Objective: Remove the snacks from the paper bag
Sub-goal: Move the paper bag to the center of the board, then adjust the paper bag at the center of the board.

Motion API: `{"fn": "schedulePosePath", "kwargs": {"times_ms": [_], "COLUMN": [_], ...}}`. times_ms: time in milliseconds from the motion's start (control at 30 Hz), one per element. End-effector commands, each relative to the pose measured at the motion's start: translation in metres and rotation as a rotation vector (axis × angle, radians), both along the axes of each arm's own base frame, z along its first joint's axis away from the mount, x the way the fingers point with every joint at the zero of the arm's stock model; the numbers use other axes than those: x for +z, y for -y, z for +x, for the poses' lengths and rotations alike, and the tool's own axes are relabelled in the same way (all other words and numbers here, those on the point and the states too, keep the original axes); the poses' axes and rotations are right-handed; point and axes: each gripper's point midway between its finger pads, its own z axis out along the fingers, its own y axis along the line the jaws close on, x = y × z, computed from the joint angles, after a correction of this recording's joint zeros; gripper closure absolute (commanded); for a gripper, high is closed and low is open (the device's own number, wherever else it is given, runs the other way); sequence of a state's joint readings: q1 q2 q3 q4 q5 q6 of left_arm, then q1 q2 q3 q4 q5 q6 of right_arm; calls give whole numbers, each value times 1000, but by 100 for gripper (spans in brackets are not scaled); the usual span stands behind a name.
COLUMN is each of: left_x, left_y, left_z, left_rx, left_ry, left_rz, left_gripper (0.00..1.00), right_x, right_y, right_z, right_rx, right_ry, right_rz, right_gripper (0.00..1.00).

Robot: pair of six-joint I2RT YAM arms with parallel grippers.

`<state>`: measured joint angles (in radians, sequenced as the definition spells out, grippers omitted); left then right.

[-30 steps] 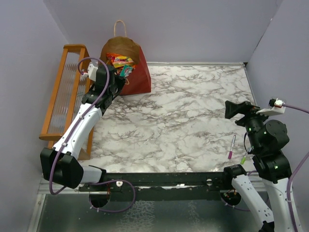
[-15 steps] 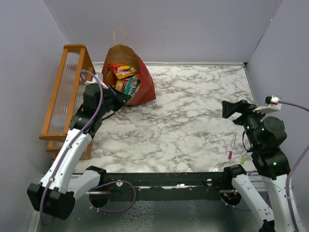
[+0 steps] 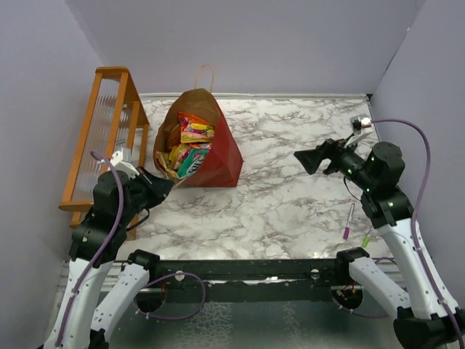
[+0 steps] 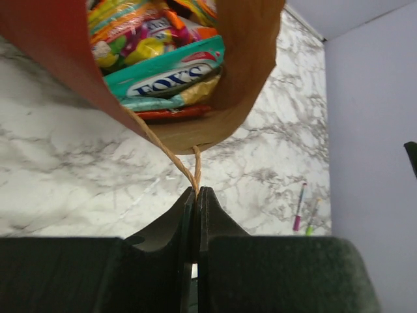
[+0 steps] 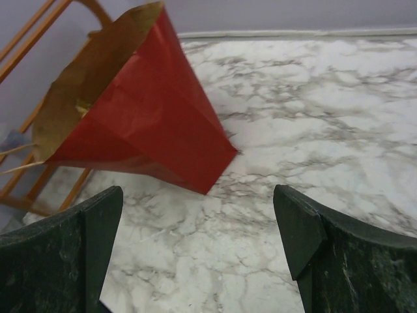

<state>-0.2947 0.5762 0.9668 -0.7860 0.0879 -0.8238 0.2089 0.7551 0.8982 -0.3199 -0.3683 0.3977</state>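
Observation:
I need to move my left gripper slightly to the left in the top view and let go of the handle by the bag's near rim (image 3: 168, 174) (image 4: 207, 139), because the bag's opening leans open.
The dark red paper bag (image 3: 221, 156) stands tilted toward the left arm, its brown mouth facing it, with several shiny snacks (image 3: 190, 144) inside. In the left wrist view the mouth shows a teal packet (image 4: 171, 75) and orange, yellow and red ones. My left gripper (image 3: 166, 186) is shut on the bag's near tan handle (image 4: 186, 171), which runs taut to the rim. My right gripper (image 3: 306, 160) is open and empty above the table, right of the bag. Its view shows the bag's red side (image 5: 153, 124) ahead and to the left.
An orange wooden rack (image 3: 99, 138) stands at the left edge, just left of the bag. A pink pen (image 3: 349, 220) and a green pen (image 3: 367, 238) lie near the front right. The bag's far handle (image 3: 205, 75) sticks up toward the back wall.
My left gripper has pulled back toward the near edge with the handle, dragging the bag forward and right and tipping its mouth. My right arm has swung left toward the bag.

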Motion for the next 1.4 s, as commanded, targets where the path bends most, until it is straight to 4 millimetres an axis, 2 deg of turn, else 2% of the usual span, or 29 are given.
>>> {"fn": "schedulePosePath", "kwargs": {"times_ms": [0, 100, 233, 300, 533, 733, 767, 867, 967, 1067, 1133, 1333, 1367], "left_x": [1, 13, 20, 21, 22, 25, 25, 24, 23, 24, 25, 20, 21], "left_y": [-39, -50, -58, -57, -46, -43, -42, -37, -32, -28, -26, -22, -22], "left_z": [-25, -28, -27, -25, -17, -12, -12, -10, -7, -3, 1, 10, 12], "left_rx": [128, 174, 217, 218, 169, 144, 141, 124, 111, 106, 109, 137, 148], "left_ry": [4, 41, 65, 73, 80, 89, 86, 80, 78, 81, 79, 49, 50], "left_rz": [122, 136, 141, 138, 124, 145, 148, 133, 105, 85, 77, 23, 18], "left_gripper": [100, 100, 100, 100, 100, 96, 96, 95, 93, 86, 80, 60, 60], "right_x": [16, 16, 17, 20, 21, 6, 12, 7, 2, -5, -5, 8, 12], "right_y": [-52, -79, -131, -149, -197, -240, -248, -268, -280, -284, -285, -279, -276], "right_z": [0, 14, 40, 59, 136, 198, 206, 224, 234, 242, 245, 239, 236], "right_rx": [326, 408, 452, 456, 455, 475, 484, 508, 518, 503, 496, 485, 485], "right_ry": [-4, -50, -61, -61, -55, -82, -65, -77, -73, -77, -69, -55, -53], "right_rz": [121, 158, 102, 107, 173, 190, 196, 201, 233, 256, 258, 249, 247], "right_gripper": [1, 1, 1, 1, 1, 3, 4, 10, 12, 20, 30, 83, 88]}}
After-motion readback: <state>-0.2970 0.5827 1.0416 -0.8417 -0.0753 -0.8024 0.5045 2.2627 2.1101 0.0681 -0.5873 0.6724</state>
